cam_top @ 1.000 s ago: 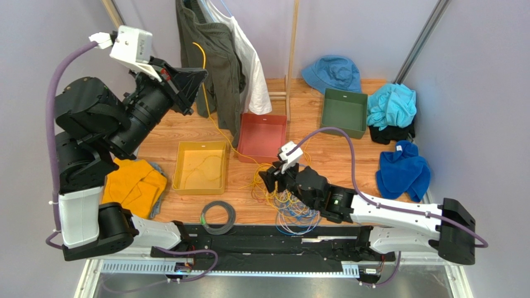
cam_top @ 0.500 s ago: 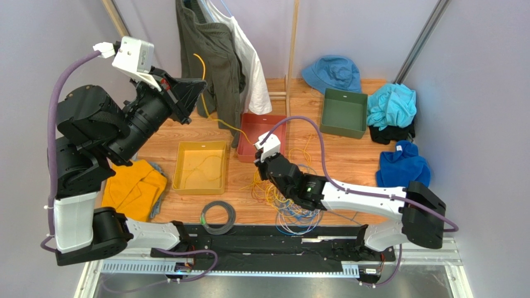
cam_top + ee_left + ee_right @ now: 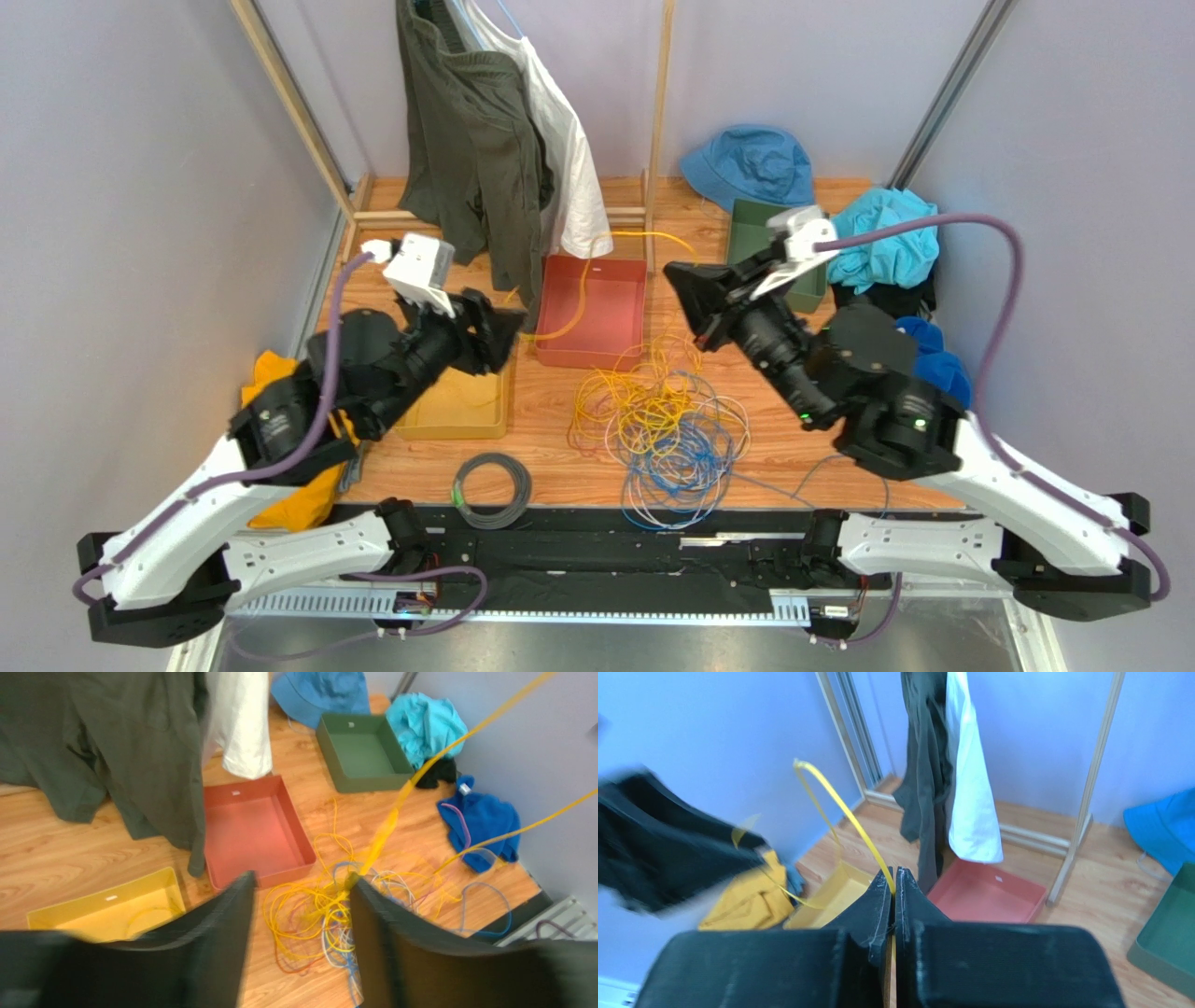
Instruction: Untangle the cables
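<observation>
The yellow cable is hanging from the robot's raised right gripper, so the left gripper will move down, back and across toward it, onto the cable near the right gripper's fingers.
A tangle of yellow, blue and white cables lies on the wooden floor in front of the red tray. My right gripper is raised above the tray's right side. In the right wrist view it is shut on a yellow cable that arcs up and left from the fingertips. My left gripper hangs over the yellow tray's right end with its jaws open. The slack yellow cable runs down past the tip of its right finger into the tangle. Nothing sits between the left fingers.
A yellow tray lies partly under the left arm, and a green tray behind the right gripper. A grey coiled cable rests near the front edge. Hanging clothes, a blue hat, blue cloths and a yellow cloth surround the area.
The left arm swung down from high on the left and opened, letting go of the yellow cable. The right gripper shut on the yellow cable at the tangle and lifted it up to the right.
</observation>
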Controlling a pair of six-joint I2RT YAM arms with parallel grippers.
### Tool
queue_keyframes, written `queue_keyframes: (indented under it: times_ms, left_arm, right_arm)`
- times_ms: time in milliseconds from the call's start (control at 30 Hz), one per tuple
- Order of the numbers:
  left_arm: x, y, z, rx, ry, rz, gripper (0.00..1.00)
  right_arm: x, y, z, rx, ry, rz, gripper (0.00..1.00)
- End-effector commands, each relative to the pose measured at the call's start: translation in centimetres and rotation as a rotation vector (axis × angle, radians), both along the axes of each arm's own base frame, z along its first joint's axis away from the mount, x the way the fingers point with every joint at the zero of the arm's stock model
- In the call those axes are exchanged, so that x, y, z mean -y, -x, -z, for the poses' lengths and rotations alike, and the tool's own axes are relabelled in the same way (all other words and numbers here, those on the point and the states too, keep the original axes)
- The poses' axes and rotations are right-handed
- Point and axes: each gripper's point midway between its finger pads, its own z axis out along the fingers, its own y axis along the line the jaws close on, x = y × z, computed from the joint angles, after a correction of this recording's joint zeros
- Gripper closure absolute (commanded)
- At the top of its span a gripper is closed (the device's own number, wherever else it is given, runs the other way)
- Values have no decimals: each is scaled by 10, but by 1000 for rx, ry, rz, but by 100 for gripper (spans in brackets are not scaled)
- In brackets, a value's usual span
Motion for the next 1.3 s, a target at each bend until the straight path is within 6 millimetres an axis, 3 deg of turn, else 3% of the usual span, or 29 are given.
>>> queue_keyframes:
  times_ms: [0, 33, 67, 100, 133, 167, 200, 233, 267, 300, 433, 600, 800, 967, 1033, 1167, 1267]
  left_arm:
    - [35, 5, 15, 2, 153, 113, 25]
    - [39, 6, 12, 18, 192, 130, 18]
    - [49, 9, 30, -4, 183, 168, 15]
    - [54, 11, 33, 3, 197, 195, 13]
    - [58, 13, 23, 44, 254, 225, 11]
    - [68, 18, 40, 35, 248, 278, 10]
    - [73, 21, 42, 49, 266, 307, 10]
    - [75, 24, 26, 105, 335, 335, 10]
    - [83, 29, 40, 100, 331, 382, 9]
    - [86, 34, 28, 146, 384, 412, 9]
    - [98, 50, 28, 226, 400, 504, 8]
    - [124, 63, 29, 273, 383, 576, 5]
    - [150, 63, 48, 247, 350, 624, 4]
    - [157, 50, 60, 241, 312, 579, 5]
    - [157, 41, 63, 238, 299, 530, 10]
    - [160, 43, 58, 249, 297, 547, 25]
    - [164, 44, 52, 255, 291, 568, 66]
  right_arm:
    - [13, 18, -12, -32, 42, -68, 100]
    - [13, 21, -10, -48, 49, -86, 100]
    - [13, 23, -12, -53, 45, -94, 100]
    - [13, 25, -17, -54, 37, -105, 100]
    - [10, 29, -16, -66, 42, -129, 100]
    - [10, 31, -18, -71, 29, -143, 100]
    - [10, 35, -26, -69, 12, -163, 100]
    - [9, 37, -24, -77, 19, -172, 100]
    - [6, 36, -23, -88, 25, -177, 100]
    - [5, 38, -25, -89, 28, -186, 100]
    - [-5, 35, 6, -145, 87, -185, 100]
    - [-17, 40, 25, -188, 56, -232, 100]
    - [-23, 47, 25, -203, 32, -275, 100]
    - [-30, 58, 17, -221, -13, -342, 100]
    - [-31, 63, 15, -228, -24, -370, 100]
    - [-29, 68, 17, -244, -46, -388, 100]
    - [-29, 68, 25, -254, -42, -387, 97]
